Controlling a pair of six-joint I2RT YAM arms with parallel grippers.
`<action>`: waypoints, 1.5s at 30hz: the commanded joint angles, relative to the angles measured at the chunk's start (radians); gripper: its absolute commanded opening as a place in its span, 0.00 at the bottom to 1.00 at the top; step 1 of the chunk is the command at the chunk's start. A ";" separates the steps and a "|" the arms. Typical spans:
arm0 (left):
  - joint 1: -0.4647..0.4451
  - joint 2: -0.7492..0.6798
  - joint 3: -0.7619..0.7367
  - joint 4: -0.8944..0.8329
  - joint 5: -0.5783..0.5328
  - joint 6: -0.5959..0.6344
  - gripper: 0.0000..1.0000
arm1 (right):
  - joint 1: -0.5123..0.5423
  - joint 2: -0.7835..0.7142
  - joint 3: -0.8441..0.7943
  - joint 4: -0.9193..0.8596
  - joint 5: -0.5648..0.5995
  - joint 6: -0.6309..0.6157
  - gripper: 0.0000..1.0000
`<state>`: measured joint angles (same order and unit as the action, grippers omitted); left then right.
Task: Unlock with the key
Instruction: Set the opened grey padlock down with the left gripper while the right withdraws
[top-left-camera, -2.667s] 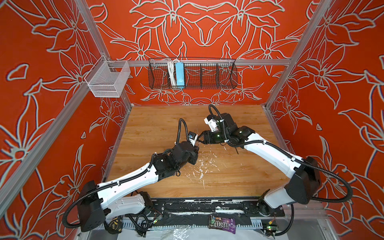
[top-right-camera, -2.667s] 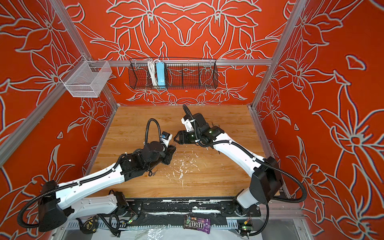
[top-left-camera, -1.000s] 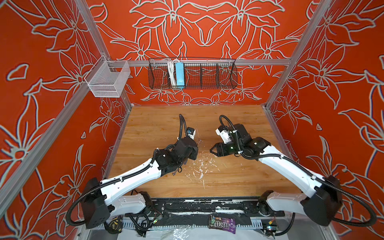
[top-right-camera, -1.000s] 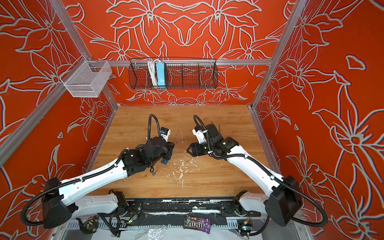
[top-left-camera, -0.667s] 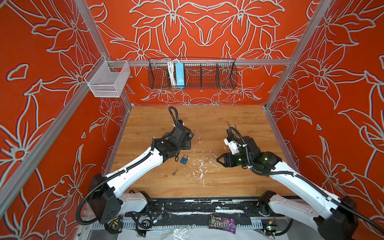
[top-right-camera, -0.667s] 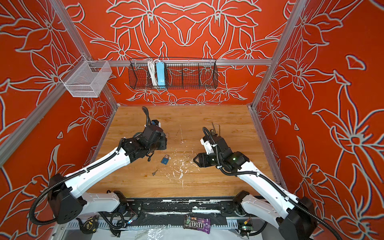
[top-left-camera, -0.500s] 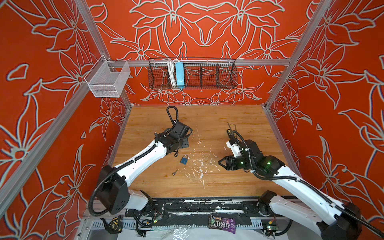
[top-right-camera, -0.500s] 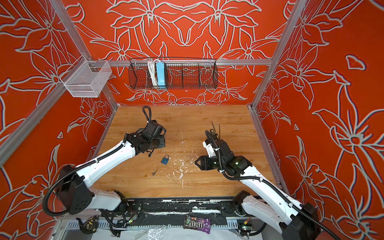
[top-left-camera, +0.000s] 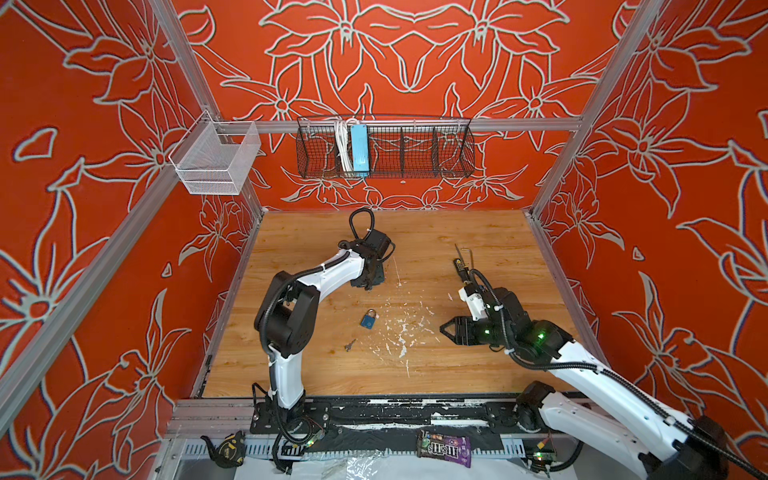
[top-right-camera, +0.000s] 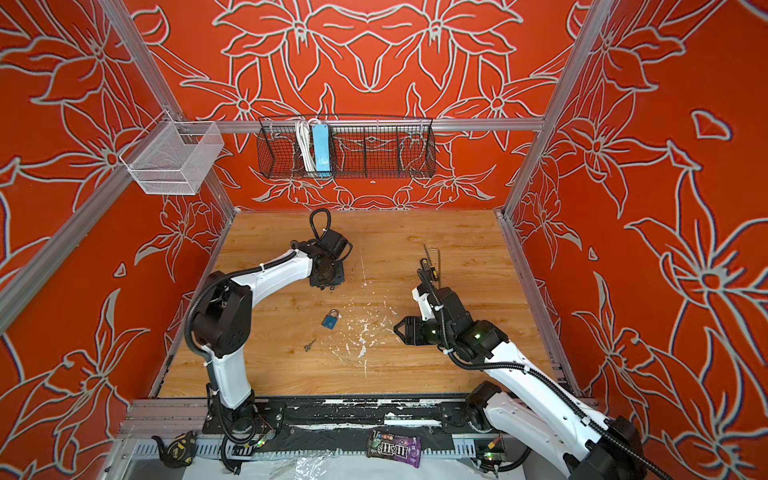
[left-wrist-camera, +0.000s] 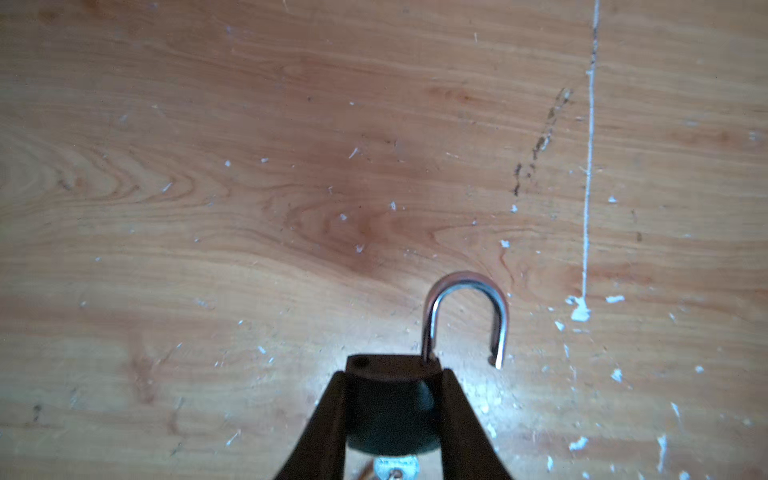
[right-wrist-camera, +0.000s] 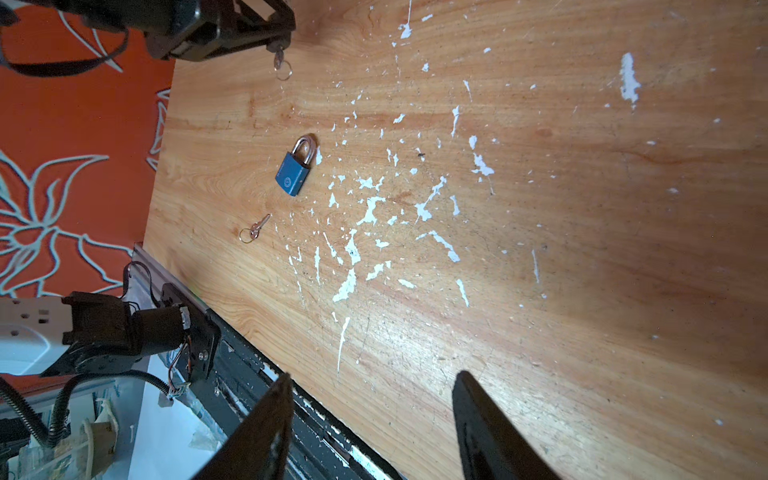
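The dark padlock (left-wrist-camera: 390, 407) already has its silver shackle open, so my left gripper will next move down to the bare tabletop below it and let the padlock go there.
In the left wrist view my left gripper (left-wrist-camera: 392, 374) is shut on the body of a dark padlock (left-wrist-camera: 390, 407). Its silver shackle (left-wrist-camera: 465, 311) stands sprung open, free at one end. A key (left-wrist-camera: 395, 467) with a ring sticks out of the lock's underside, and the key (right-wrist-camera: 279, 58) also hangs below that gripper in the right wrist view. In both top views the left gripper (top-left-camera: 370, 278) (top-right-camera: 328, 282) points down over the back left of the table, hiding the lock. My right gripper (top-left-camera: 444, 330) (right-wrist-camera: 374, 376) is open, holds nothing and hovers to the right.
A second, blue padlock (top-left-camera: 368, 320) (right-wrist-camera: 295, 170) lies shut mid-table with a loose key (top-left-camera: 350, 345) (right-wrist-camera: 254, 228) near it. A screwdriver (top-left-camera: 459, 266) and a hex key (top-left-camera: 469, 255) lie behind the right arm. Wire baskets (top-left-camera: 384, 151) hang on the back wall.
The grippers, close together mid-table before, have drawn apart. The left one went back and left with its padlock, the right one to the right. The blue padlock and loose key came into sight.
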<state>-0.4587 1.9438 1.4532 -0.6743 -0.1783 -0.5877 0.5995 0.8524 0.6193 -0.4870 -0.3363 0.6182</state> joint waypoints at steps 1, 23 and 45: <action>0.018 0.054 0.057 -0.043 0.006 0.013 0.00 | -0.004 -0.018 -0.017 0.036 0.021 0.032 0.62; 0.029 0.147 0.059 -0.027 0.048 -0.041 0.20 | -0.004 0.123 0.093 0.102 -0.006 0.000 0.62; 0.029 -0.140 -0.114 0.062 0.088 -0.096 0.75 | 0.011 0.223 0.162 0.078 -0.023 -0.036 0.62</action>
<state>-0.4328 1.8877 1.3663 -0.6365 -0.0975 -0.6567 0.6010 1.0615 0.7433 -0.4076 -0.3489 0.5873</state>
